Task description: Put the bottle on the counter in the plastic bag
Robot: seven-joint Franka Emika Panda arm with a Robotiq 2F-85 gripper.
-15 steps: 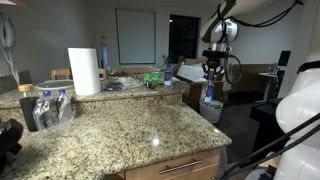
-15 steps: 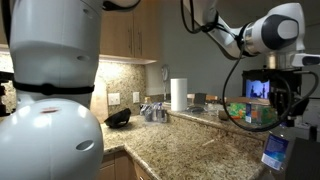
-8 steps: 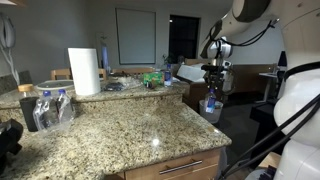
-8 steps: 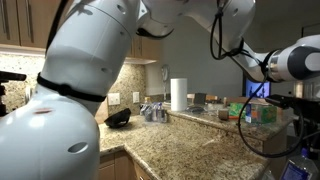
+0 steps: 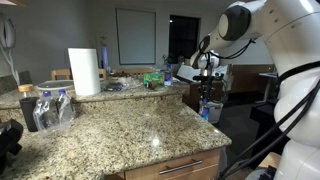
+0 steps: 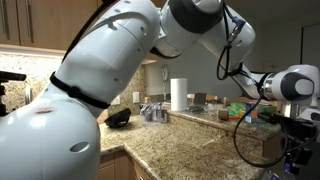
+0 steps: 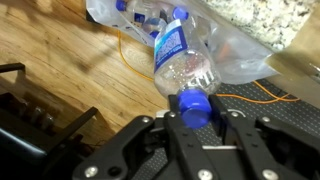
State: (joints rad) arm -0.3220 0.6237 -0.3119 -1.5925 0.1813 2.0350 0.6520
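Note:
The bottle's cap end still hangs clear of the plastic bag [image 5: 211, 113], so my gripper will go down and outward beside the counter next, taking the bottle deeper in.
In the wrist view my gripper [image 7: 194, 118] is shut on the blue cap of a clear plastic bottle [image 7: 180, 62] with a blue label. The bottle hangs over a clear plastic bag [image 7: 235, 55] that holds other blue-capped bottles [image 7: 138, 12] and lies on the wooden floor. In an exterior view the gripper [image 5: 206, 88] is low beside the far end of the granite counter [image 5: 130, 125], with the bottle [image 5: 205, 107] below it. In an exterior view the gripper [image 6: 293, 152] sits at the right edge; the bottle is hard to make out there.
A paper towel roll [image 5: 85, 71] and wrapped bottles [image 5: 47, 108] stand on the counter. More clutter [image 5: 150, 78] lies at the counter's far side. An orange cable [image 7: 258, 100] runs over the floor. The counter edge [image 7: 260, 18] is close to the bag.
The arm has moved down beside the counter end, carrying the bottle lower toward the bag. The arm's large links have swung across both exterior views.

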